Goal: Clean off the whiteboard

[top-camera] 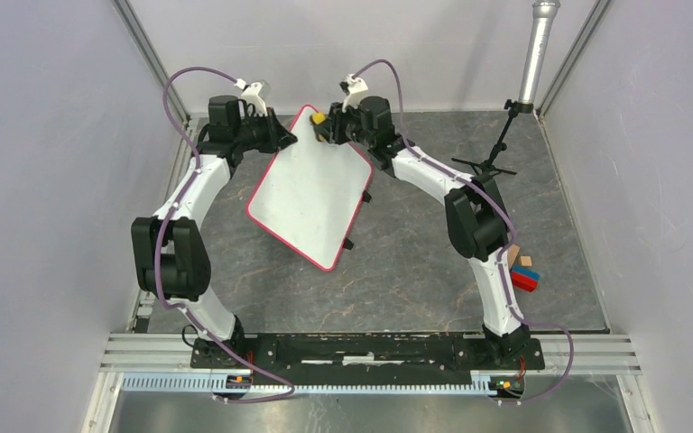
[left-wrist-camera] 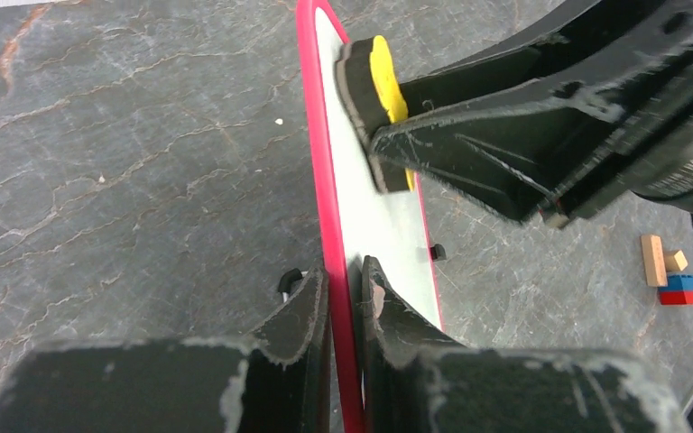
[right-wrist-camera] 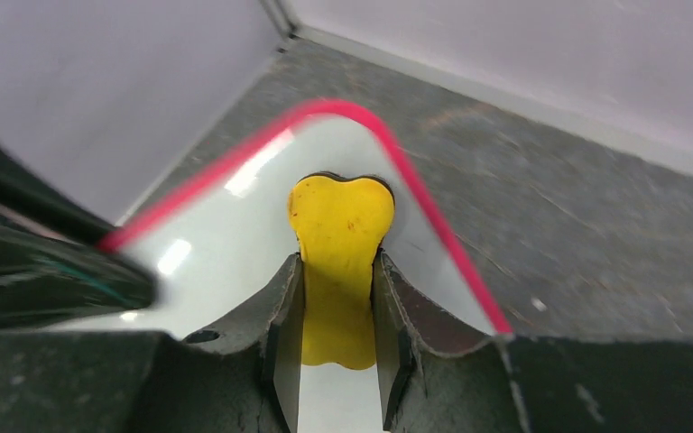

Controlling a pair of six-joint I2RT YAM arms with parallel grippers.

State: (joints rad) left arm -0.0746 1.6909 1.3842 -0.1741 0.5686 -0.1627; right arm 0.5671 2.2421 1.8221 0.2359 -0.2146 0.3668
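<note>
The board is clean, so the robot's right gripper will move back and down to the bare tabletop near the blocks, to the gripper's right in the top view.
The whiteboard (top-camera: 311, 194), white with a thin red rim, is held tilted above the table. Its face looks clean; no writing shows. My left gripper (top-camera: 285, 137) is shut on its far left edge; in the left wrist view the fingers clamp the red rim (left-wrist-camera: 336, 262) edge-on. My right gripper (top-camera: 325, 129) is shut on a yellow eraser (top-camera: 318, 118) with a dark pad, pressed on the board's far corner. In the right wrist view the eraser (right-wrist-camera: 340, 234) sits between the fingers on the white face (right-wrist-camera: 226, 234). It also shows in the left wrist view (left-wrist-camera: 383, 86).
Small black clips (top-camera: 348, 244) stick out of the board's right edge. A black stand (top-camera: 492, 162) is at the back right. Wooden, blue and red blocks (top-camera: 523, 273) lie by the right arm. The pale walls are clear of both grippers.
</note>
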